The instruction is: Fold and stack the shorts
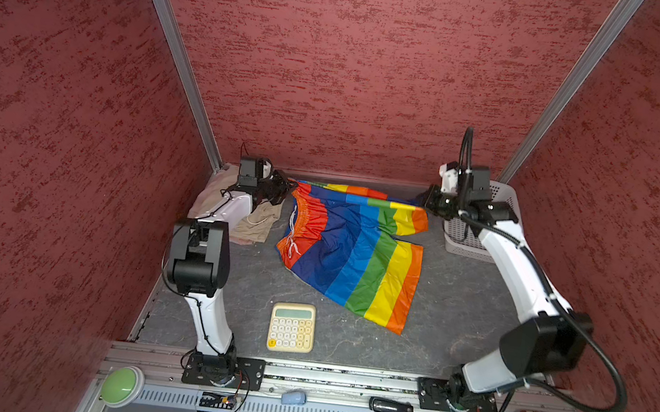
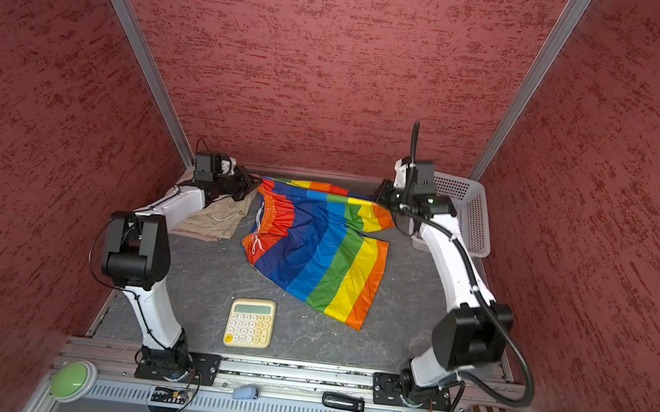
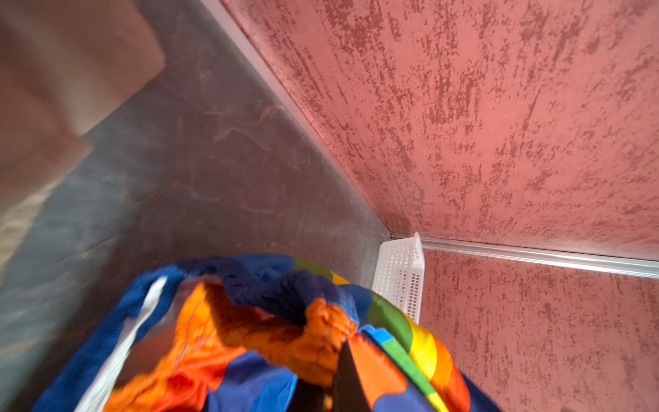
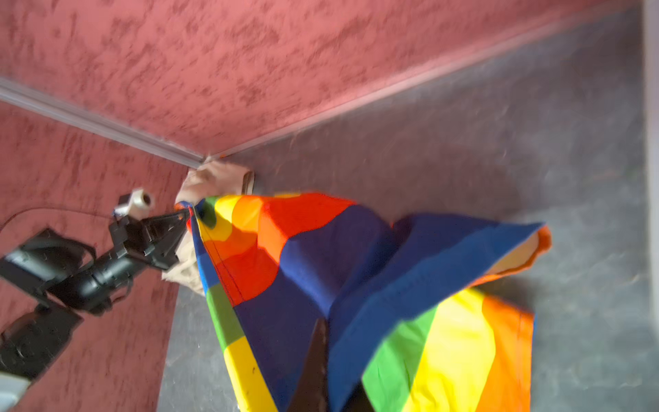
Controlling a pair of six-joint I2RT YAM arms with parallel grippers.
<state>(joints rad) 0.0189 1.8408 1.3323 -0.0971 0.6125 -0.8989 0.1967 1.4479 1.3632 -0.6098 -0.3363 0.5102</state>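
Observation:
The near leg's orange hem (image 1: 414,274) (image 4: 509,364) is below my right gripper, nearer the base. My right gripper will next move back and down over it to release the fabric.
The rainbow shorts (image 1: 353,251) (image 2: 315,247) hang stretched between my two grippers along the far edge, the rest draping onto the grey table. My left gripper (image 1: 286,188) (image 2: 255,184) (image 3: 333,364) is shut on the gathered orange waistband corner (image 3: 321,331). My right gripper (image 1: 420,202) (image 2: 375,198) (image 4: 326,342) is shut on the far leg's blue fabric (image 4: 356,257). Beige shorts (image 1: 255,224) (image 2: 218,216) lie folded at the far left under the left arm. They rest on a pale pink pair (image 1: 213,190) in the corner.
A white perforated basket (image 1: 463,233) (image 2: 473,218) (image 3: 401,274) stands at the far right behind the right arm. A cream calculator (image 1: 291,327) (image 2: 250,323) lies near the front middle. Red walls close in the back and both sides.

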